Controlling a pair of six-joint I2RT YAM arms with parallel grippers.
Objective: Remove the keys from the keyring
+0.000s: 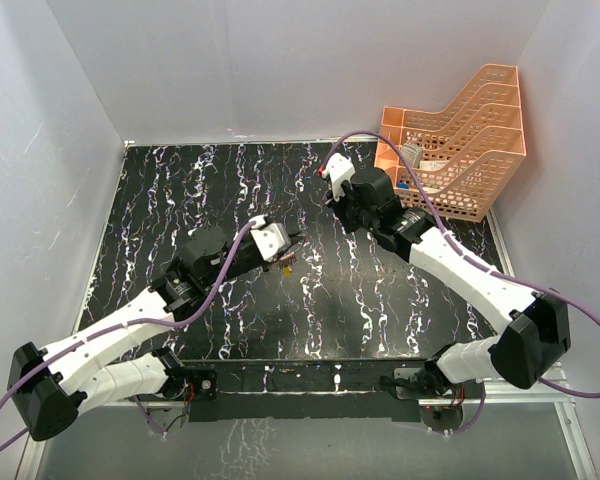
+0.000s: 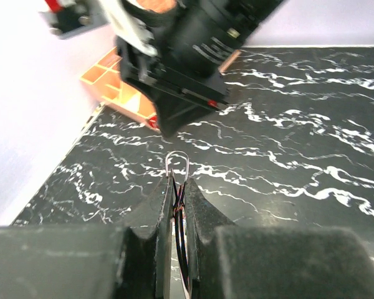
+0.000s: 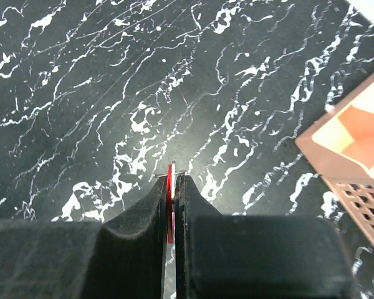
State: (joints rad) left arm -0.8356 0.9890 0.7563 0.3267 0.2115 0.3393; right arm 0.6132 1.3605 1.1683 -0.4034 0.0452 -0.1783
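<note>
The red-headed key (image 3: pixel 171 187) is apart from the keyring, so my right gripper needs to move down and let go of it on the bare marbled tabletop below it.
My left gripper (image 1: pixel 291 245) is shut on the keyring, a thin silver wire loop (image 2: pixel 177 163) that pokes out past its fingertips (image 2: pixel 198 199) in the left wrist view. A cream-yellow key (image 1: pixel 287 267) hangs just below that gripper, above the black marbled table. My right gripper (image 1: pixel 327 173) is apart from it, up and to the right, near the back of the table. It is shut on the red-headed key (image 3: pixel 171 187), whose red head shows edge-on between the pads with a silver bit at the tip. The right gripper (image 2: pixel 169 124) also shows in the left wrist view.
An orange mesh tray (image 1: pixel 460 140) stands at the back right corner, close behind the right arm; it also shows in the right wrist view (image 3: pixel 355 140) and the left wrist view (image 2: pixel 112 87). White walls enclose the black marbled table (image 1: pixel 200 190) on three sides.
</note>
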